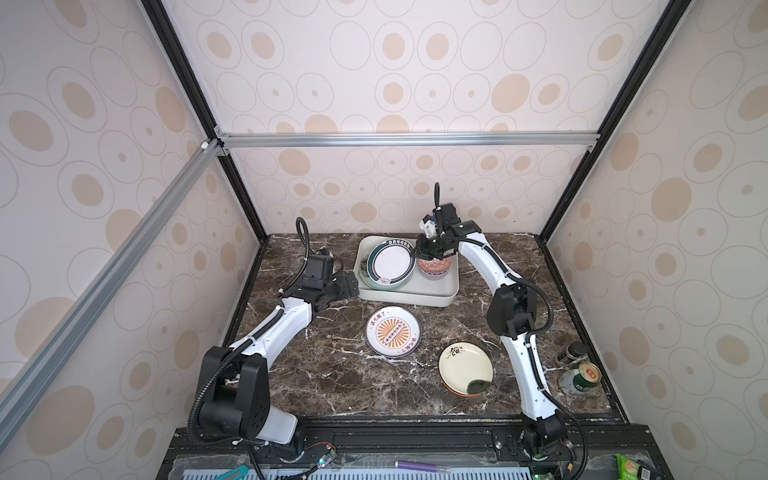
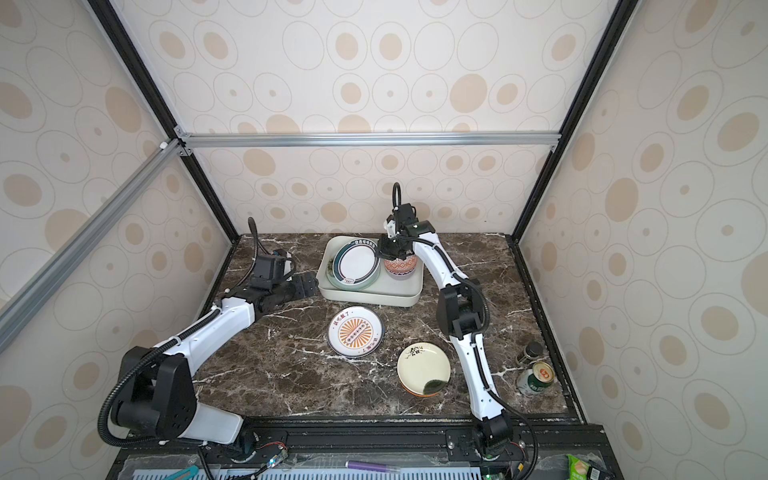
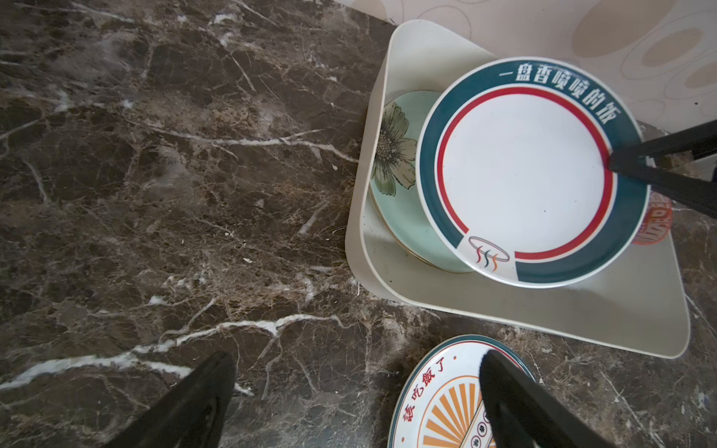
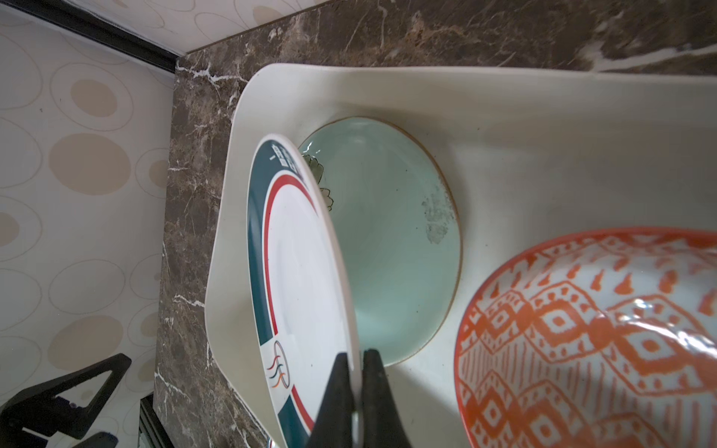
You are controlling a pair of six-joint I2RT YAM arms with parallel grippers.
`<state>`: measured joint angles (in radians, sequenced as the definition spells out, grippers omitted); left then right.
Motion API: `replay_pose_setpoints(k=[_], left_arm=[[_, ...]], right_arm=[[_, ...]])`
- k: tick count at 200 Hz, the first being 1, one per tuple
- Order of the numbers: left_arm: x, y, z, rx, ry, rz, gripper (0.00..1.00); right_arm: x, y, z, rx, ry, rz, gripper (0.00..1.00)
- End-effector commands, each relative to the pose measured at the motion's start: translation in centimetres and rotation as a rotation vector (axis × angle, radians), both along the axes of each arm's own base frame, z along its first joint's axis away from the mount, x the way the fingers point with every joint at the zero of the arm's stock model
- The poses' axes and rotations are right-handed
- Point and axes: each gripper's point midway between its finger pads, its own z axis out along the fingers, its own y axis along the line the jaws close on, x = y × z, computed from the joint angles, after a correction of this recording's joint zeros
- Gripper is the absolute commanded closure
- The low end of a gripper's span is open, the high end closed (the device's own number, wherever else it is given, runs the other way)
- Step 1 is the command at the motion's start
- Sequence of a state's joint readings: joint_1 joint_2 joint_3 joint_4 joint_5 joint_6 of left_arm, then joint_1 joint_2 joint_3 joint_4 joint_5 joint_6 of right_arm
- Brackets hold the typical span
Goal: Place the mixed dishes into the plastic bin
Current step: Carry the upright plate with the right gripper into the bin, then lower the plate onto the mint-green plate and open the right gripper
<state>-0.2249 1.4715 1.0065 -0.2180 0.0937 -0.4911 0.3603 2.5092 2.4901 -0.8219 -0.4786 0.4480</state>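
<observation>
I will lower my right gripper next until the white plate rests on the pale teal plate, then let go of its edge, as it still hangs tilted above.
The white plastic bin stands at the back of the marble table. In it lies a pale teal plate. A white plate with a dark-green rim hangs tilted over the teal one. My right gripper is shut on that plate's edge. A red-white patterned bowl sits beside it in the bin. An orange sunburst plate and a cream floral plate lie on the table. My left gripper is open and empty, left of the bin.
A green drink can and a small dark jar stand by the table's right edge. Under the cream plate an orange rim shows. Walls and black frame posts close in the back and both sides.
</observation>
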Motion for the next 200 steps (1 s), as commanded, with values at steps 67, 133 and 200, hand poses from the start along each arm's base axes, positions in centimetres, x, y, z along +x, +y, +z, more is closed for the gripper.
replay_pose_setpoints(k=[67,133,200], left_arm=[[0.7,0.4,-2.0,0.019,0.043,-0.003,0.01],[0.5,0.3,-3.2,0.017,0.070,-0.005,0.01],[0.3,0.0,-3.5,-0.005,0.072,-0.012,0.01]], right_arm=[[2.8,1.5,-2.8,0.050,-0.015,-0.032,1.00],[2.4,2.6,-6.0,0.049,0.035,-0.016,0.91],[1.4,2.4,-5.7,0.010,0.035,-0.003,0.67]])
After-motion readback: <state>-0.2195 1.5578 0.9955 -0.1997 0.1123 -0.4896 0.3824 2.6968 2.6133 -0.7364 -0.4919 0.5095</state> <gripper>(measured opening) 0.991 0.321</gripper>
